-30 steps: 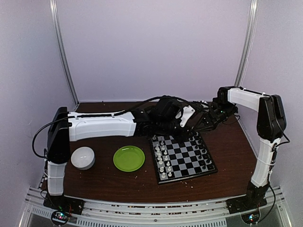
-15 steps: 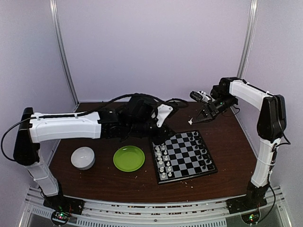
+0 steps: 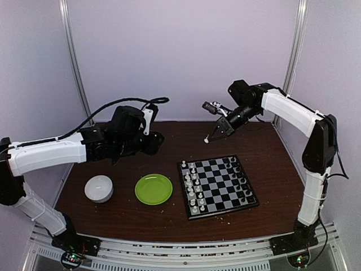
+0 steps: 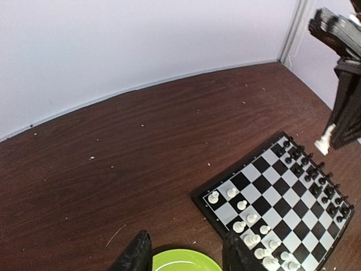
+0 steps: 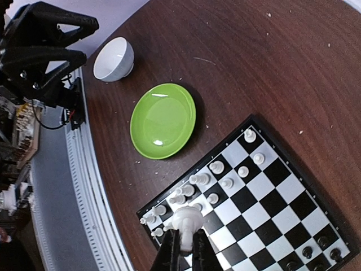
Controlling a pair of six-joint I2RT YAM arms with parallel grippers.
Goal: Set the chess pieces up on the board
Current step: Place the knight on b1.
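I need to bring my right gripper down toward the left in the top view and release its white piece on the white square by the board's corner piece [image 3: 185, 171] [image 5: 234, 153], because that square is empty.
The board [image 3: 221, 188] lies right of centre on the table, with white chess pieces [image 3: 193, 189] along its left two files and black chess pieces [image 3: 241, 179] along its right side. My right gripper [image 3: 216, 131] hangs high above the table behind the board, shut on a white chess piece [image 3: 208, 138]. In the right wrist view the fingers [image 5: 172, 252] pinch that piece [image 5: 189, 219] above the board [image 5: 265, 197]. My left gripper [image 3: 155, 141] is open and empty, raised left of the board. Its fingertips [image 4: 136, 257] frame the green plate [image 4: 180, 261], with the board [image 4: 282, 197] to their right.
A round green plate [image 3: 153, 188] sits left of the board, and a white bowl [image 3: 98, 188] further left. Pale crumbs dot the brown table [image 3: 271, 152]. Purple walls and metal posts close in the back and sides.
Both arms have pulled apart from behind the board. The left arm swung left and up, empty. The right gripper rose and moved left with the white piece in it.
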